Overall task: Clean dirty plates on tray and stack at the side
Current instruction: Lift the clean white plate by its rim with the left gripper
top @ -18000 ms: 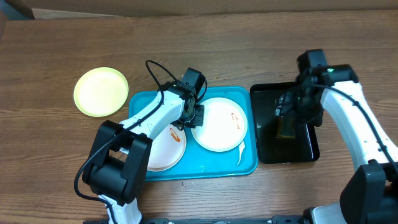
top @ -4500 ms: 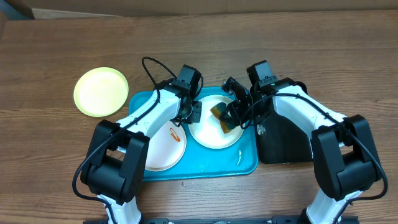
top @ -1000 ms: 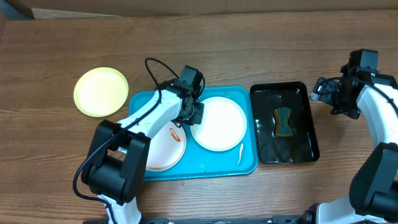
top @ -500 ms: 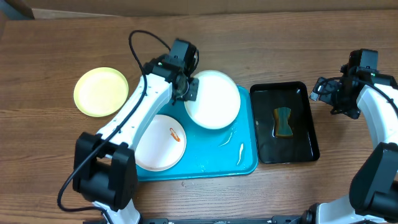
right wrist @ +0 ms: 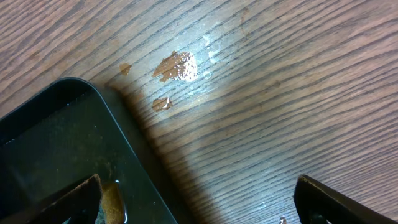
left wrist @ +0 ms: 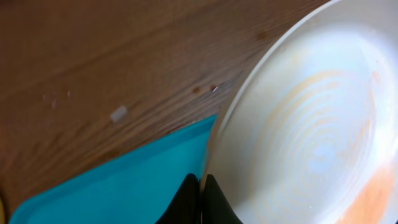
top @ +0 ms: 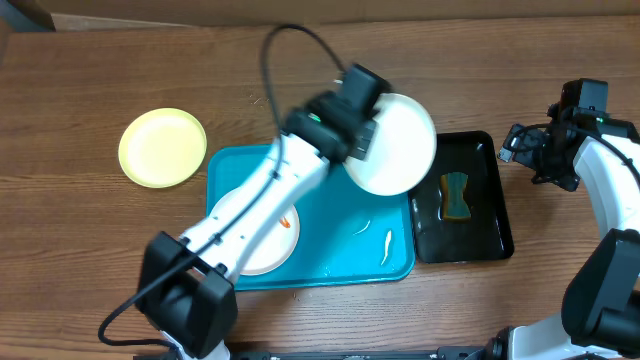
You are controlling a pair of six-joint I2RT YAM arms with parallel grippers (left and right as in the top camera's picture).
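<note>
The pale yellow-green plate (top: 162, 147) is outside the tray, so my left gripper will swing left in the overhead view and lower over it.
My left gripper (top: 362, 137) is shut on the rim of a white plate (top: 398, 143) and holds it raised and tilted over the right end of the turquoise tray (top: 330, 255). In the left wrist view the closed fingertips (left wrist: 201, 186) pinch the plate's edge (left wrist: 311, 124), which shows faint orange streaks. A second white plate (top: 262, 245) with an orange smear lies on the tray's left, partly under my arm. The pale yellow-green plate (top: 162, 147) sits on the table to the left. My right gripper (top: 516, 148) is open and empty beside the black tray.
A black tray (top: 480, 235) right of the turquoise tray holds water and a green sponge (top: 457, 195). Its corner shows in the right wrist view (right wrist: 50, 137), with water drops (right wrist: 177, 65) on the wood. White streaks (top: 385, 245) lie on the turquoise tray.
My left arm has lifted the wiped white plate off the tray and swung it right, toward the black tray. The right arm has moved to the right of the black tray.
</note>
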